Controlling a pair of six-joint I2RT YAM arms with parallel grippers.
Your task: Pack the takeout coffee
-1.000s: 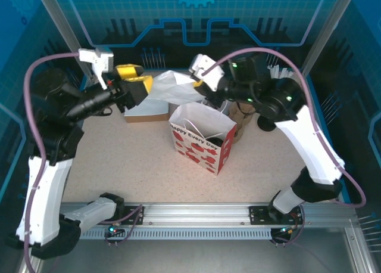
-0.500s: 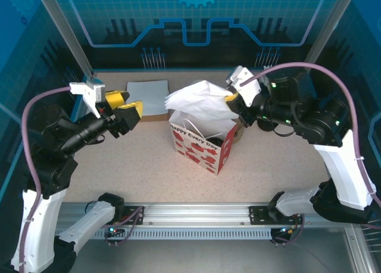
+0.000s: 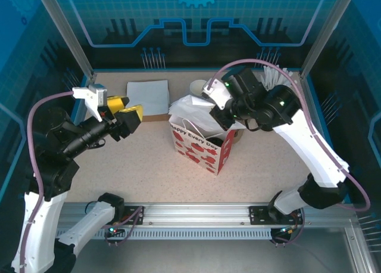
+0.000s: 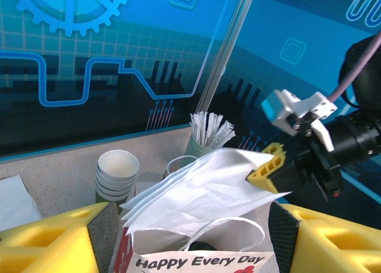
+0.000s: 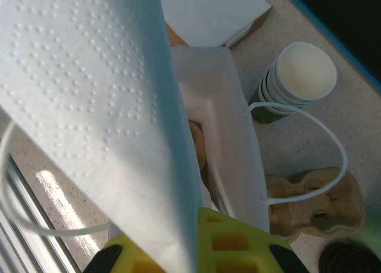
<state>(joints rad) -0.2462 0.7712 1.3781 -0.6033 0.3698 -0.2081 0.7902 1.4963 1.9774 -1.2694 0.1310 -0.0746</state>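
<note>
I need to lower the wad in my right gripper next toward the middle of the bag's opening below and release it between the bag's sides, because napkins hang over the bag's rim.
A stack of dark green paper cups with white rims stands behind the paper bag, seen too in the left wrist view and the right wrist view; the top cup is empty. My right gripper is shut on a wad of white napkins held just over the bag's open mouth. Its yellow finger pinches the napkins. Left of the bag, my left gripper is open and holds nothing. Something dark lies inside the bag.
More napkins lie stacked on a brown board at the back left. A pale-green pot of white wrapped sticks stands behind the bag. A brown pulp cup carrier sits right of the bag, with dark lids beyond it.
My left gripper has let go of the napkins and drawn back to the left. The right gripper has carried them over the bag and lowered them toward its mouth.
</note>
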